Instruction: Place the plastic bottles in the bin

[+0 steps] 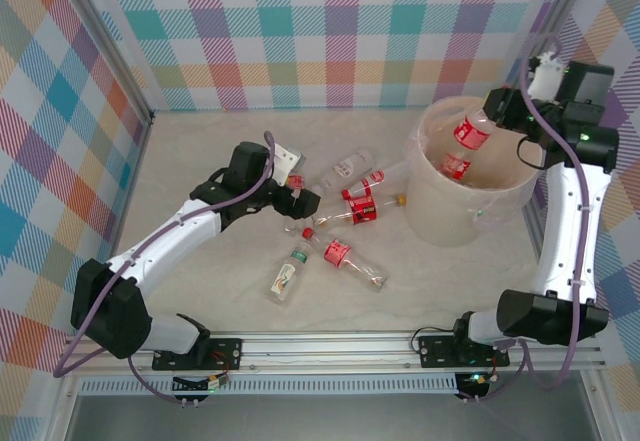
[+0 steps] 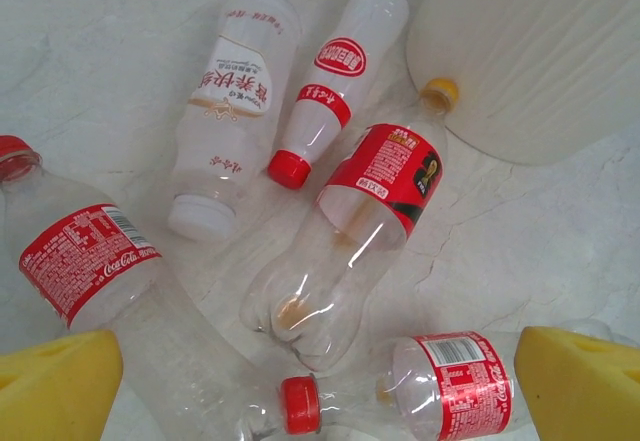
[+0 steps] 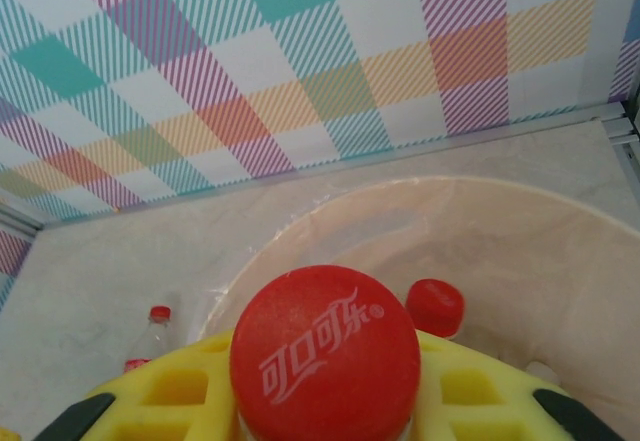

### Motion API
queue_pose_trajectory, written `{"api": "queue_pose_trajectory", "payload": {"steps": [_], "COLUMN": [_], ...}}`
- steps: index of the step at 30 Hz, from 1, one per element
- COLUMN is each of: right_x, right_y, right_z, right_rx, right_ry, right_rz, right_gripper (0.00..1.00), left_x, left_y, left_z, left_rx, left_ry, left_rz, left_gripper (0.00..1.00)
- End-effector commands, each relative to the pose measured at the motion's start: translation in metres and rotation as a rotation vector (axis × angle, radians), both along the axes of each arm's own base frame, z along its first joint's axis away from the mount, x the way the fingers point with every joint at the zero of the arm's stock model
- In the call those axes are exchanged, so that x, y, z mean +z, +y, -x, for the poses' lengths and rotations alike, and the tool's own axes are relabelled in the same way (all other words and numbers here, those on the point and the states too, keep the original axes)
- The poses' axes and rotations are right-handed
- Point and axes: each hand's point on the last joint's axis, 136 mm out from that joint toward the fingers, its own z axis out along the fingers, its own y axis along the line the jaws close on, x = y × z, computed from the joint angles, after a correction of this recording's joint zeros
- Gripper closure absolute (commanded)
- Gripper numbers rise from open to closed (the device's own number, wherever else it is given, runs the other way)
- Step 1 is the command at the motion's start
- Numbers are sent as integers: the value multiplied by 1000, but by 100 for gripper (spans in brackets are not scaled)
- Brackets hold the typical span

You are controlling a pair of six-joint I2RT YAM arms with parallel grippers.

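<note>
My right gripper brings the clear red-labelled bottle (image 1: 470, 133) down into the bin and releases it beside the second bottle next, since the bin's inside is open below.
My right gripper (image 1: 492, 111) is shut on a clear red-labelled bottle (image 1: 470, 133) and holds it over the bin (image 1: 432, 211). In the right wrist view that bottle's red cap (image 3: 325, 356) sits between my yellow pads (image 3: 175, 391), above the bin's pale inside (image 3: 520, 251). A second bottle (image 1: 455, 166) lies in the bin, its red cap (image 3: 435, 306) showing. My left gripper (image 1: 305, 201) is open low over several bottles on the table. Between its pads (image 2: 55, 386) lie a red-capped bottle (image 2: 440, 386), an orange-capped one (image 2: 380, 181) and a Coca-Cola bottle (image 2: 90, 261).
Further bottles lie on the table: a white-labelled one (image 2: 235, 91), a slim red-capped one (image 2: 335, 81), a red-labelled one (image 1: 340, 253) and a green-capped one (image 1: 288, 273). The bin's outer wall (image 2: 540, 51) stands close right of the pile. Checked walls enclose the table.
</note>
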Motion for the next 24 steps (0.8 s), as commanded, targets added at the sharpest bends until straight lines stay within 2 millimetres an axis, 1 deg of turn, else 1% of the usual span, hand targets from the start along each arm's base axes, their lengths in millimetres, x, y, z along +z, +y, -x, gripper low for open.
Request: {"api": "queue_pose_trajectory", "payload": {"steps": [1,4,8,14,19,24], "right_x": [-20,-40,-68,-110,-137,-162], "right_y": [4,8,8,6,7,10], "right_z": [-9,-13,-19,-28,-35,-38], "right_rx": [-3,-4,-14,-5,-7,-7], "right_ry": [29,69,123,210,263,332], "right_rz": [128,153,176,186,162,123], "right_gripper": [92,92,92,91,88,82], "left_x": [4,1,0,-8,-13,-18], "left_y": [-5,-5,-4,-4,-4,-4], "left_z": [0,-1,-1,-3,-4,-4], "left_rx": [-22,-20,-19,-20,-19,-21], "left_ry": [-16,-13,-16,-1,7,19], "left_rz": [-19,-30,-42,-55,-68,-80], "left_gripper": [0,0,0,0,0,0]}}
